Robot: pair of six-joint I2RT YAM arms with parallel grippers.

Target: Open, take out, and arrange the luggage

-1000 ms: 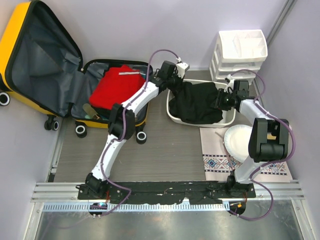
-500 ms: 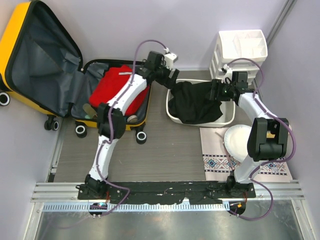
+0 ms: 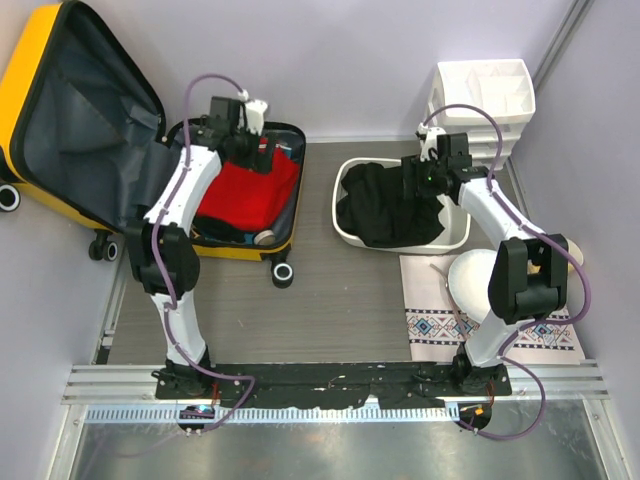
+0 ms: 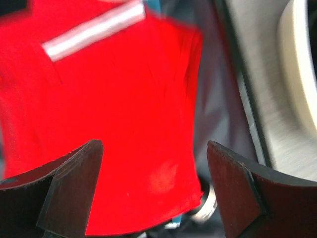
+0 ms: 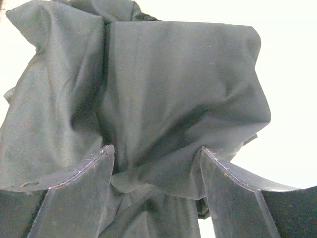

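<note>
The corner's edge lies free, so my left gripper should pull back, turn and go down onto the red garment's near corner (image 3: 249, 225) (image 4: 189, 196), which is below and back from it.
The luggage (image 3: 20, 90), a yellow hard-shell suitcase, lies open at the left with its lid raised and grey lining showing. A folded red garment (image 3: 245, 195) with a white stripe (image 4: 91, 29) fills its lower half. My left gripper (image 3: 250, 155) hovers open above the red garment (image 4: 114, 99), its jaws (image 4: 154, 148) wide with nothing between them. A black garment (image 3: 385, 210) lies bunched in the white basin (image 3: 455, 238). My right gripper (image 3: 412, 180) stands open just over the black garment (image 5: 163, 89); its jaws (image 5: 156, 151) straddle a fold without pinching it.
A white drawer organizer (image 3: 485, 100) stands at the back right. A white plate (image 3: 475, 280) rests on a patterned mat (image 3: 440, 325) in front of the basin. The suitcase wheels (image 3: 283, 275) stick out toward the middle floor. Small items lie under the red garment's near edge (image 3: 265, 238).
Both grippers opened and let go of the black garment, which now lies in the basin. The left arm swung left from the basin to above the suitcase. The right gripper drew slightly left.
</note>
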